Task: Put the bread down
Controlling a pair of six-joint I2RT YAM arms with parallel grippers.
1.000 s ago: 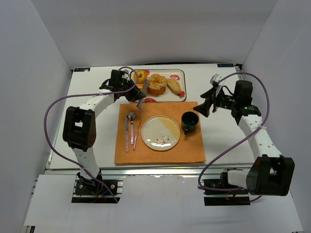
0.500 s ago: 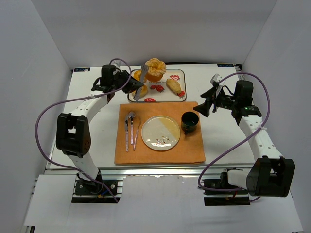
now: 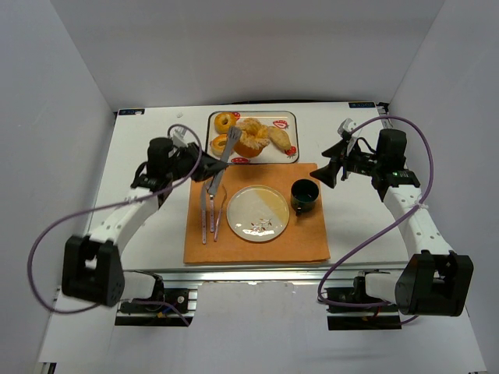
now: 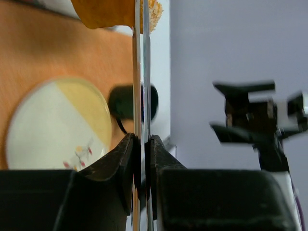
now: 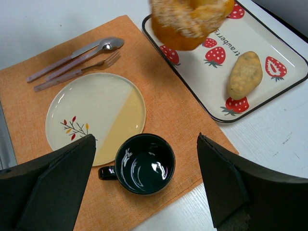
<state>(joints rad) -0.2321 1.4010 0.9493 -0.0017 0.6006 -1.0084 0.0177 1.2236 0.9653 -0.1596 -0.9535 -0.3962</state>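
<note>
My left gripper draws back from the tray next, then brings the pinched bread down onto the cream-and-yellow plate (image 3: 258, 213) (image 4: 59, 127).
The bread (image 3: 253, 138), round with an orange-brown base and a pale flaky top, hangs over the front part of the strawberry tray (image 3: 291, 156). It is pinched in a pair of metal tongs (image 3: 221, 160). My left gripper (image 3: 196, 164) is shut on the tongs' two blades (image 4: 140, 72). In the left wrist view the bread (image 4: 108, 12) shows at the blades' far end. In the right wrist view the bread (image 5: 190, 19) hovers blurred above the tray's corner. My right gripper (image 3: 328, 173) stands open with nothing in it, off the placemat's right edge, looking down on the cup (image 5: 144, 163).
Two small ring pastries (image 3: 225, 121) (image 3: 220, 144) and an oval roll (image 3: 279, 138) lie on the tray. On the orange placemat (image 3: 304, 241) are a cream-and-yellow plate (image 3: 258, 213), a dark cup (image 3: 304, 195) and cutlery (image 3: 209, 212). White walls enclose the table.
The tongs took the bread off the tray and raised it. My left arm has since drawn back toward the near side, bringing the bread to the tray's front edge. The right arm stayed still.
</note>
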